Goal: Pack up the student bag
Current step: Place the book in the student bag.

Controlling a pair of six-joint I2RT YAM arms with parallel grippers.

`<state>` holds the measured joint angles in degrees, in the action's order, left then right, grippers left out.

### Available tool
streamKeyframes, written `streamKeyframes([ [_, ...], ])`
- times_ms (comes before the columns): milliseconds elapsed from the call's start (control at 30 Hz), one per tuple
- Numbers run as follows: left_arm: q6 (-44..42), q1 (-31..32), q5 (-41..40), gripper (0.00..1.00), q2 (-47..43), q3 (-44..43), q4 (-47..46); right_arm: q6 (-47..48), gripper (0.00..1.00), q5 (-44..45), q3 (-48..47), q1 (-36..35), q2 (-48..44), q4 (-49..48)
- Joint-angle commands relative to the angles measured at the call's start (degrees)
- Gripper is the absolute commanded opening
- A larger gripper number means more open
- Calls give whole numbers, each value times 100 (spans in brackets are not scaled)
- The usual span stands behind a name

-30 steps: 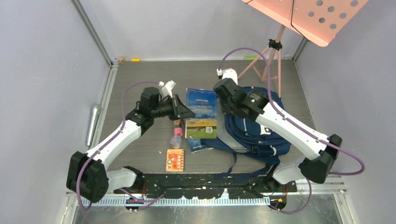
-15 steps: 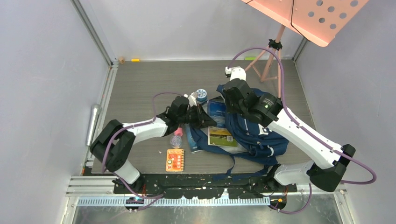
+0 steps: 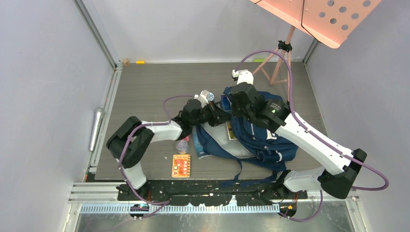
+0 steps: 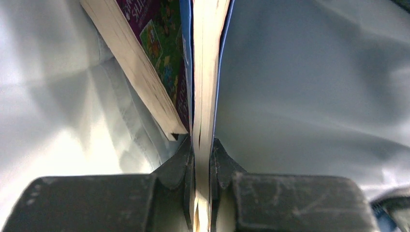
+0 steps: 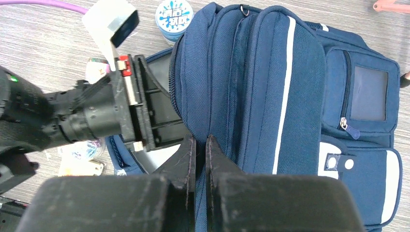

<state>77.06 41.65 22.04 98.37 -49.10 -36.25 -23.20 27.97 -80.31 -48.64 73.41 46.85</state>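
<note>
My right gripper shifts right in the top view toward the bag's body (image 3: 272, 97) (image 5: 300, 96) next, since my left gripper reaches inside, then releases the bag's rim.
The student bag (image 3: 263, 142) is a large navy backpack lying right of centre, its pale-lined mouth facing left. My right gripper (image 5: 200, 140) is shut on the navy fabric at the rim of that mouth (image 3: 235, 112) and holds it up. My left gripper (image 4: 202, 145) is shut on a thin blue-covered book (image 4: 205, 72), held edge-on inside the bag against the pale lining (image 4: 309, 87). A second book with a purple and green cover (image 4: 159, 53) leans beside it on the left. In the top view the left gripper (image 3: 222, 117) reaches into the opening, fingertips hidden.
An orange card (image 3: 181, 166), a small clear bottle (image 3: 182, 145) and a booklet partly under the bag (image 3: 199, 145) lie left of it. A round blue-lidded tub (image 5: 174, 17) stands behind the left wrist. A pink music stand (image 3: 280, 58) is at the back right.
The left arm swung right from the table's middle and pushed the book into the bag's mouth. The right gripper shifted slightly and lifted the bag's rim.
</note>
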Motion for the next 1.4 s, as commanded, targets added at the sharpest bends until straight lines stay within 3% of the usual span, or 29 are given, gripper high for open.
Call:
streamKeyframes([
  [0, 101, 219, -677, 0, 385, -525, -1397, -120, 0, 183, 16, -22, -326, -922],
  [300, -708, 765, -1816, 0, 1185, -886, -1461, -119, 0, 270, 259, -22, -295, -1084],
  [433, -825, 911, -1894, 1, 1480, -1112, -1218, -107, 1, 324, 318, -22, -285, -1103],
  [500, -849, 924, -1873, 12, 1482, -1120, -865, -98, 1, 369, 342, -25, -314, -1112],
  [633, -1010, 915, -1919, 45, 1195, -950, -175, -88, 1, 447, 414, -22, -406, -1110],
  [867, -1463, 924, -1931, 63, 687, -581, 550, -73, 1, 549, 499, -22, -564, -1080],
  [1067, -1763, 932, -2011, 66, 274, -527, 1296, -79, 1, 577, 541, -22, -615, -1015],
  [1367, -1687, 1144, -1738, 46, 625, -793, 1277, -79, 0, 600, 552, -22, -608, -993],
])
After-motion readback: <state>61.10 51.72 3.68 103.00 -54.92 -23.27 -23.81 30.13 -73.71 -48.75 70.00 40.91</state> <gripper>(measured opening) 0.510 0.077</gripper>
